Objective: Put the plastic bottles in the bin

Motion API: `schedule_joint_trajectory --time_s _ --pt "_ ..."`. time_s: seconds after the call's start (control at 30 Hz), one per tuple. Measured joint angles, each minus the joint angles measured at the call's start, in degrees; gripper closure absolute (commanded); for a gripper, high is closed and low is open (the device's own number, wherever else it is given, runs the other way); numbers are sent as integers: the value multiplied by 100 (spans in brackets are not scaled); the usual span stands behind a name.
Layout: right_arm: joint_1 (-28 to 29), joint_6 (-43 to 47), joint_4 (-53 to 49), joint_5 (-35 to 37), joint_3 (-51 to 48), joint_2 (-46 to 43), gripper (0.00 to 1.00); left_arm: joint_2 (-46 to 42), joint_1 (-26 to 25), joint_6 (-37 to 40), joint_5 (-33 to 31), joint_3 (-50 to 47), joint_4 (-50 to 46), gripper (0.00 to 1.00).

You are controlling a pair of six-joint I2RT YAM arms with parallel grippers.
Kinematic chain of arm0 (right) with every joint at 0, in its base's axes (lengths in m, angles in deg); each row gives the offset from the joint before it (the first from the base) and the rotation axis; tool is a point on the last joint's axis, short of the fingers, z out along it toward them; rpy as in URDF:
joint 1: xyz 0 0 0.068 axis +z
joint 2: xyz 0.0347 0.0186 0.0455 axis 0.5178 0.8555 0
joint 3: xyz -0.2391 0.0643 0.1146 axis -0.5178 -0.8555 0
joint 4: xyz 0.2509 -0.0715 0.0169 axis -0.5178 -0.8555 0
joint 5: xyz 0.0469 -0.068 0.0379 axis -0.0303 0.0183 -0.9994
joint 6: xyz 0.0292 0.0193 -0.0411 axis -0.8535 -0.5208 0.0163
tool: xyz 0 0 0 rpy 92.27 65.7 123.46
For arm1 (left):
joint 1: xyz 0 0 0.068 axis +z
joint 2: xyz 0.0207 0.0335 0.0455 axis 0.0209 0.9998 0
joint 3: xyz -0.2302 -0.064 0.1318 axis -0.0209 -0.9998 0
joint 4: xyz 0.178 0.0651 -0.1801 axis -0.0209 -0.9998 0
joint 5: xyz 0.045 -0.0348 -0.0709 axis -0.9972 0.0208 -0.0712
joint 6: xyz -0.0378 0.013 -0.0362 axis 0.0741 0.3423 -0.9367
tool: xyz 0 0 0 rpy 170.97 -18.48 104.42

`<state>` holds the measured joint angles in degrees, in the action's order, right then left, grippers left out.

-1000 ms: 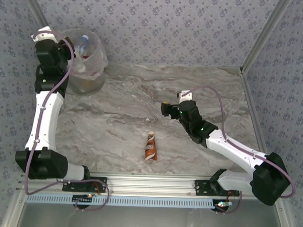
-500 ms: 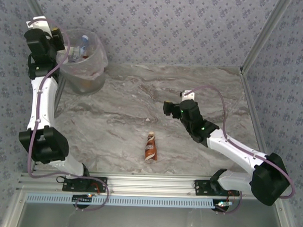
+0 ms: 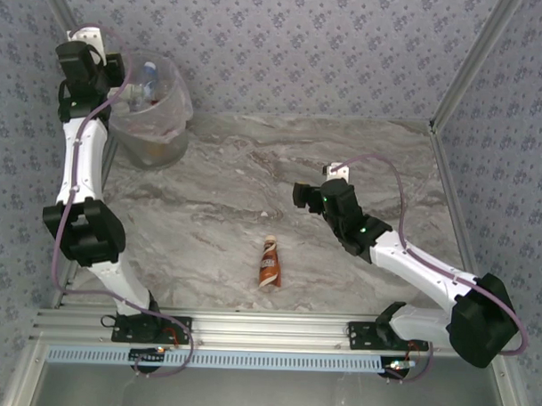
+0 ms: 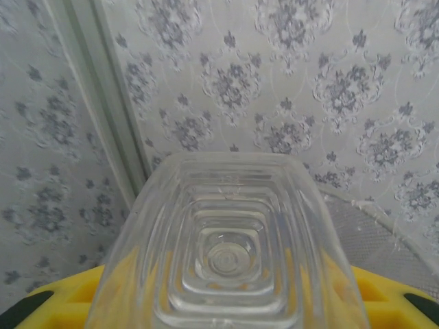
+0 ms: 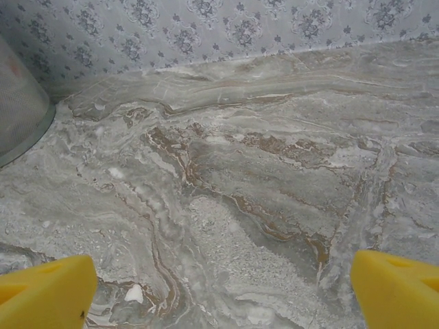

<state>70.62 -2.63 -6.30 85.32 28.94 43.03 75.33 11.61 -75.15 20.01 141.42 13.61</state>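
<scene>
The left gripper will next go down and slightly sideways to the bin's opening (image 3: 149,85) (image 4: 391,236), which is just beside it, and release the bottle, since the bottle still hangs high at the bin's rim.
In the left wrist view my left gripper (image 4: 230,305) is shut on a clear square-based plastic bottle (image 4: 230,247), seen bottom-on between the yellow fingers (image 4: 58,305). From above, that gripper (image 3: 104,76) hangs at the left rim of the bin (image 3: 162,128), a translucent grey basket holding bottles, one with a white cap (image 3: 151,71). A brown-white bottle (image 3: 269,262) lies on the marble near the front middle. My right gripper (image 3: 300,193) hovers open above the table, right of and beyond that bottle. Nothing sits between its yellow fingers (image 5: 41,295).
The bin's wall (image 5: 17,110) shows at the left edge of the right wrist view and its rim (image 4: 384,236) at the right of the left wrist view. Patterned walls close in the marble table (image 3: 254,167) at back and sides. A metal rail (image 3: 267,328) runs along the front.
The left arm has swung upright, taking its wrist down and back by the bin's left rim with the clear bottle still held. The right arm has barely moved.
</scene>
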Motion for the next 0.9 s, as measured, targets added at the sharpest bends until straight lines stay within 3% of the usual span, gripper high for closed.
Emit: schedule_joint_trajectory --time_s 0.13,0.23,0.47,0.77,0.9 --pt "-13 -42 -17 46 -66 -48 3 219 -4 -31 164 61 -313 95" --pt "-24 -70 -59 66 -114 -81 3 243 -9 111 201 -221 -356 85" --pt "-85 -109 -186 66 -144 -125 3 254 -79 372 170 -487 -393 30" --pt "-98 -175 -236 66 -164 -127 3 549 -118 168 269 573 -1434 2" --pt "-120 -197 -284 66 -166 -127 3 481 -293 63 463 752 -1580 1"
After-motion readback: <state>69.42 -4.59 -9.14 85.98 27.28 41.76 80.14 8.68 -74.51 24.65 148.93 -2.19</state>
